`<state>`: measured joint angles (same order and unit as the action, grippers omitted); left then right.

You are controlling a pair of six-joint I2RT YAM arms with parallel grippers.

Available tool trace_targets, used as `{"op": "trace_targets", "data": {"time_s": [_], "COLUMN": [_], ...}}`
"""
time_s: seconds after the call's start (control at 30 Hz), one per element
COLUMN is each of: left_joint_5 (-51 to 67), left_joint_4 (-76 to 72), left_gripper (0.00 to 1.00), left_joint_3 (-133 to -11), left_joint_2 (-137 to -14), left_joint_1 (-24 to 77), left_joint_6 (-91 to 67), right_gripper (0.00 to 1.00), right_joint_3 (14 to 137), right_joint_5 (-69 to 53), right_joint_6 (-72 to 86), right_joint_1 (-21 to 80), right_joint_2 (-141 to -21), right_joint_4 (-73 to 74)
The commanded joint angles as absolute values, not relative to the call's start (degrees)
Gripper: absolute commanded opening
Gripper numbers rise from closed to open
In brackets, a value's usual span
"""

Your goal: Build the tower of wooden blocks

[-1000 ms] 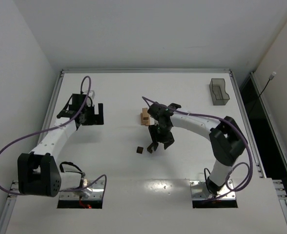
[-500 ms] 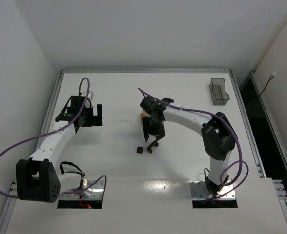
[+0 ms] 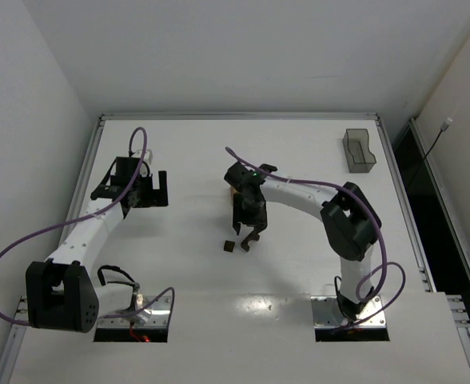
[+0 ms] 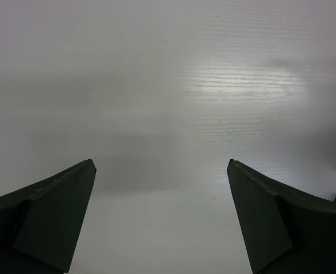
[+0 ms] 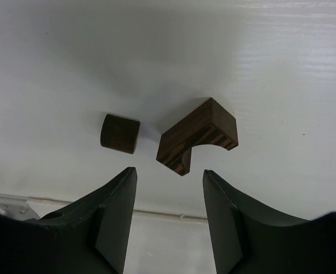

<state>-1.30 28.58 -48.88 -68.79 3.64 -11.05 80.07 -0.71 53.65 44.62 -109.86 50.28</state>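
My right gripper lowers next, shifting to the right in the wrist view, onto the arch-shaped block [image 5: 196, 134]. The block lies below the open fingers and toward that side.
A dark brown arch-shaped block [image 5: 196, 134] lies on the white table just beyond my right gripper [image 5: 169, 172], whose jaws stand open and empty, apart from it. A small dark brown block [image 5: 120, 133] lies to its left. In the top view the right gripper [image 3: 248, 234] hangs over these blocks, with the small dark block [image 3: 229, 246] beside it. A light tan block [image 3: 231, 192] shows partly behind the right wrist. My left gripper [image 3: 151, 190] is open and empty at the left; its wrist view [image 4: 160, 162] shows only bare table.
A smoky-grey see-through tray [image 3: 359, 150] stands at the back right. The table's raised rim [image 3: 235, 116] runs along the far side. Purple cables loop over both arms.
My right arm has swung its wrist left and turned the gripper, which now hangs narrower over the dark blocks. The left gripper shifted slightly left. The blocks have not moved.
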Motion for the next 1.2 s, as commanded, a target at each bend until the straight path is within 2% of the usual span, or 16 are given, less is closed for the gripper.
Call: {"op": "trace_targets", "data": {"time_s": [0.0, 0.23, 0.4, 0.9, 1.17], "left_joint_5": [-1.6, -1.1, -1.1, -0.5, 0.0], "left_joint_4": [26.7, 26.7, 26.7, 26.2, 26.2], "left_gripper": [1.0, 1.0, 1.0, 1.0, 1.0], "left_joint_3": [-49.0, -49.0, -49.0, -48.4, -47.9], "left_joint_2": [-68.6, -68.6, -68.6, -69.6, -69.6], "left_joint_1": [3.0, 3.0, 3.0, 3.0, 3.0], "left_joint_6": [-11.6, -11.6, -11.6, -11.6, -11.6], "right_gripper": [0.47, 0.43, 0.36, 0.36, 0.36], "right_joint_3": [80.3, 80.3, 77.2, 74.4, 70.4], "right_joint_5": [1.1, 2.8, 2.8, 2.3, 6.8], "right_joint_6": [57.6, 60.3, 62.4, 65.5, 65.5], "right_joint_1": [44.8, 44.8, 44.8, 44.3, 41.6], "right_joint_2": [-111.2, -112.5, -112.5, -111.4, -108.1], "right_joint_4": [51.5, 52.6, 52.7, 51.1, 53.0]}}
